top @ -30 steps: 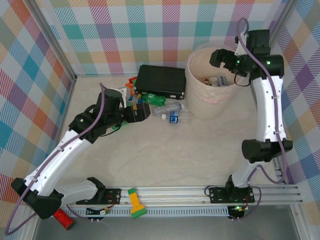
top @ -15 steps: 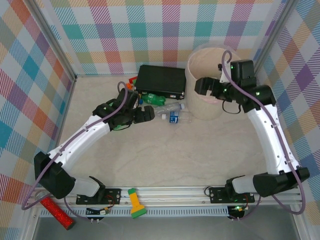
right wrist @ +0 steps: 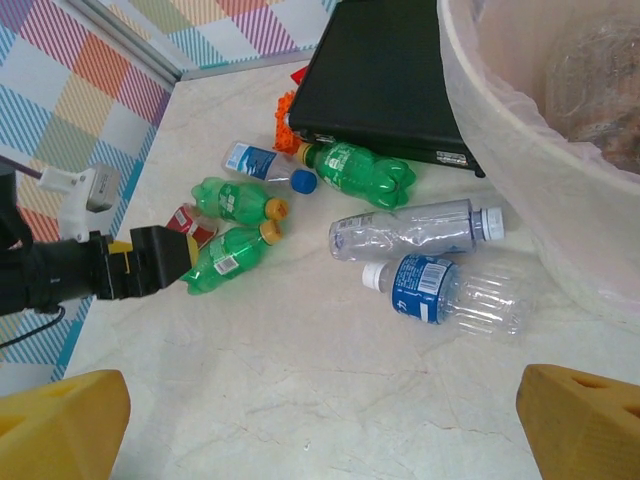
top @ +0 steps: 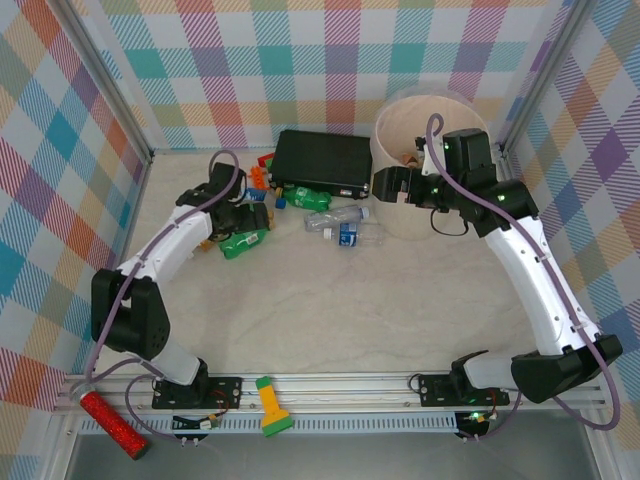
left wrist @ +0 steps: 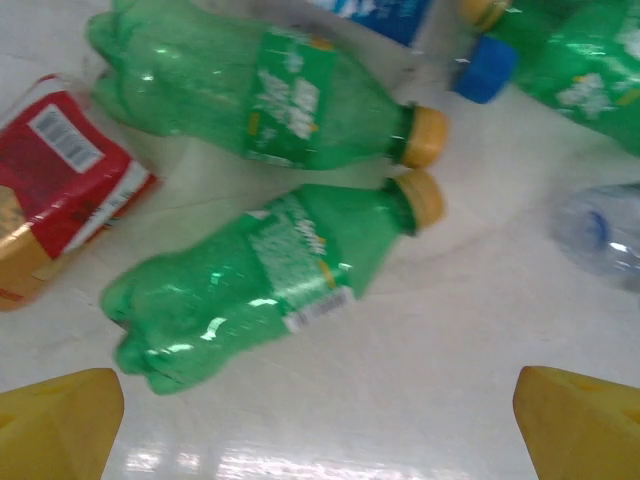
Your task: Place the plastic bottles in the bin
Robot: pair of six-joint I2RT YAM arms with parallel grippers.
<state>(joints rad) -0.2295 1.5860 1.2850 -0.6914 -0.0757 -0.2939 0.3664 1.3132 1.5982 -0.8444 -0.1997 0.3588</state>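
Next, my left gripper lowers its open fingers to the nearer green bottle below, around its labelled middle [top: 246, 241] [left wrist: 298, 258], since bare table borders the bottle's near side.
Several plastic bottles lie left of the bin [top: 404, 216]: a green one [top: 305, 198] by the black case, a clear one [top: 335, 217] and a blue-labelled one [top: 351, 236]. My left gripper [top: 252, 216] hovers open just above two more green bottles [left wrist: 265, 95] [left wrist: 260, 285], its yellow fingertips [left wrist: 55, 425] wide apart with nothing between them. My right gripper [top: 385, 185] hangs open beside the bin's left wall [right wrist: 520, 130], above the clear bottle [right wrist: 410, 230] and the blue-labelled bottle [right wrist: 450, 290]. Some bottles lie inside the bin.
A flat black case [top: 322, 162] lies behind the bottles, with coloured blocks [top: 262, 176] to its left. A red packet [left wrist: 60, 180] sits beside the green bottles. A yellow-green flashlight [top: 270, 405] and a red cylinder [top: 112, 425] lie at the near rail.
My right gripper has come off the bin's top and dropped to its left side. My left gripper has drawn back leftward from the middle bottles to the green pair. Both stay open.
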